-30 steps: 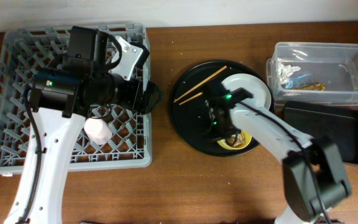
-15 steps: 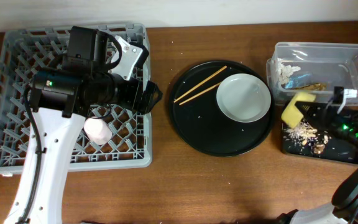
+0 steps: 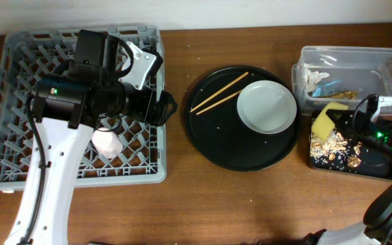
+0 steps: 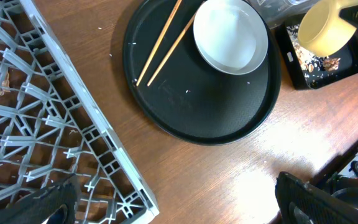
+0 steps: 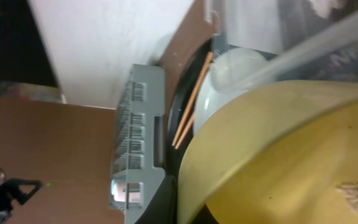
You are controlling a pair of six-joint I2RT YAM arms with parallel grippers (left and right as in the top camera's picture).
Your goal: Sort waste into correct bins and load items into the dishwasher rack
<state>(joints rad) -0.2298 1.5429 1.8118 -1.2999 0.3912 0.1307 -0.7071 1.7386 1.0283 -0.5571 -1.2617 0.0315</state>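
Next I should bring my right gripper across and down to release the bowl [image 3: 327,120], as the round tray's bare near part lies below and left in the overhead view.
My right gripper [image 3: 349,122] is shut on the rim of the yellow bowl [image 3: 327,120] and holds it tipped on its side over the shallow black tray [image 3: 318,162]. Tan food scraps [image 3: 332,144] lie in that tray. In the right wrist view the yellow bowl [image 5: 291,155] fills the lower right of the frame, with a few crumbs inside. The clear tub [image 3: 386,68] holds white tissue [image 3: 315,75] and the golden-brown wrapper [image 3: 342,94]. The white plate [image 3: 267,107] and two chopsticks [image 3: 218,92] lie on the round black tray [image 3: 209,143]. My left gripper [image 4: 179,208] is open and empty above the right edge of the grey rack [image 3: 19,102]. The pink cup [image 3: 106,143] sits in the rack. The blue cup is hidden.
The left arm covers much of the rack's middle. Bare brown table [image 3: 237,204] lies between the rack and the round tray and along the front. The tub and black tray stand close together at the far right edge.
The right arm carried the yellow bowl from the round tray to the black tray and tipped it. Scraps now lie in the black tray. The left arm has not moved.
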